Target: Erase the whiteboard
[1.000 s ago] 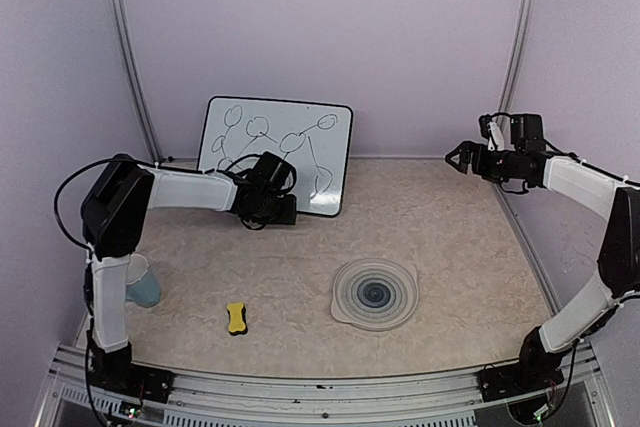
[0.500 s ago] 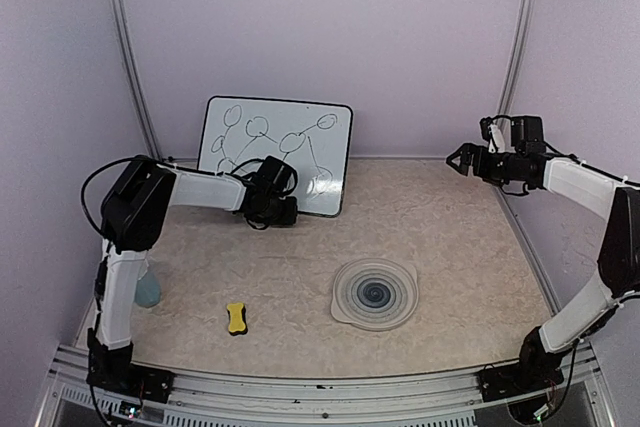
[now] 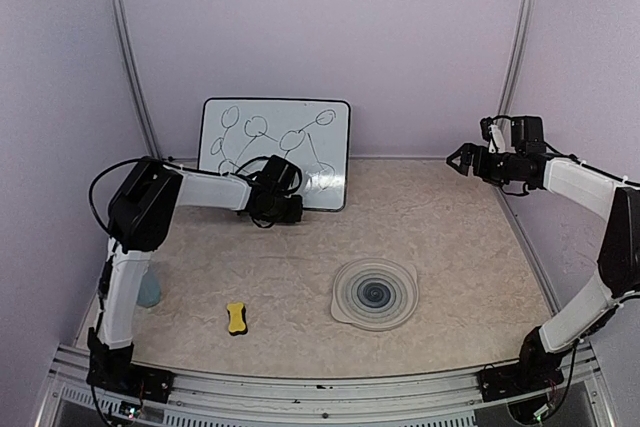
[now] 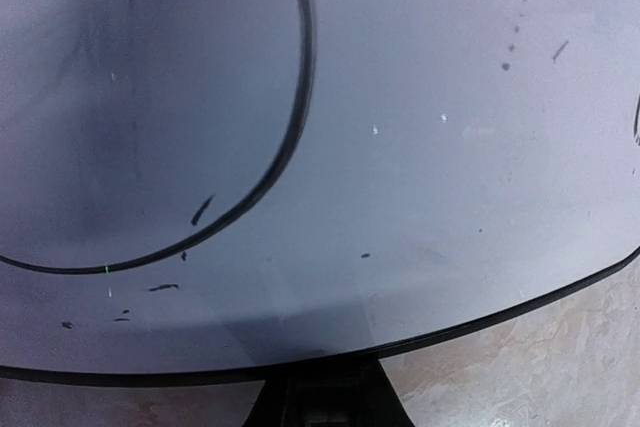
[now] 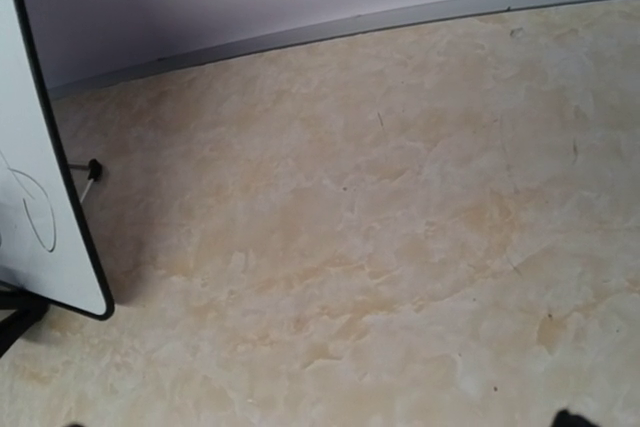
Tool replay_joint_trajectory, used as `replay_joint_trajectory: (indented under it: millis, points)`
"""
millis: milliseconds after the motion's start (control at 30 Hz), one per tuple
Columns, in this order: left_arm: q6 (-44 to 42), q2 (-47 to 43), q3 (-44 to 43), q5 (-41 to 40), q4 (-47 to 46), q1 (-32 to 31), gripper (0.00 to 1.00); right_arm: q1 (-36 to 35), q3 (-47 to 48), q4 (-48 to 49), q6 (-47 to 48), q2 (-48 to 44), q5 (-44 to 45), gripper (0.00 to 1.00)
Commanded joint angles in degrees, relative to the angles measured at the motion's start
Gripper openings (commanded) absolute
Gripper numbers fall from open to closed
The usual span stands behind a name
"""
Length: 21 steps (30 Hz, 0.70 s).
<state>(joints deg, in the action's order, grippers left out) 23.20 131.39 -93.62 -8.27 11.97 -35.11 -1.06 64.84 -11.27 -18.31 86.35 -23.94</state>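
Note:
My left gripper will next pull back, turning the whiteboard (image 3: 275, 142), and release it on the tabletop between yellow block and ringed plate, as it stands by the far wall.
The whiteboard (image 3: 275, 142) stands against the back wall, white with a thin black frame and black marker loops and lines. My left gripper (image 3: 290, 209) is at its lower right edge. The left wrist view is filled by the whiteboard (image 4: 420, 147) from very close, with a marker arc across it. There my left gripper (image 4: 325, 397) shows as one dark mass closed on the bottom frame. My right gripper (image 3: 463, 159) hangs open in the air at the far right, holding nothing. The right wrist view catches the whiteboard (image 5: 40, 197) edge-on at the left.
A small yellow block (image 3: 236, 318) lies on the table near the front left. A round grey ringed plate (image 3: 375, 293) sits right of centre. A pale blue cup (image 3: 147, 290) stands behind the left arm's upright link. Walls close in on three sides.
My left gripper moved in to the board's lower edge and closed there. The board shifted from slightly tilted to level. The right arm stayed still.

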Motion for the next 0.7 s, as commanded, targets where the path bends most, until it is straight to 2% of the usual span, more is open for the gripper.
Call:
replay_joint_trajectory:
  millis: [0, 467, 667]
  points:
    - [-2.67, -2.23, 6.03, -0.38, -1.55, 0.90, 0.00, 0.53, -0.74, 0.67, -0.14, -0.34, -0.05, 1.00]
    - [-18.43, -24.64, 35.71, 11.50, -7.83, -1.76, 0.00, 2.24, -1.96, 1.23, 1.00, -0.91, -1.58, 1.00]
    - [-20.08, -32.80, 48.47, 16.34, -13.84, -5.14, 0.00, 2.48, -2.01, 0.75, 1.93, -1.53, -1.98, 1.00]
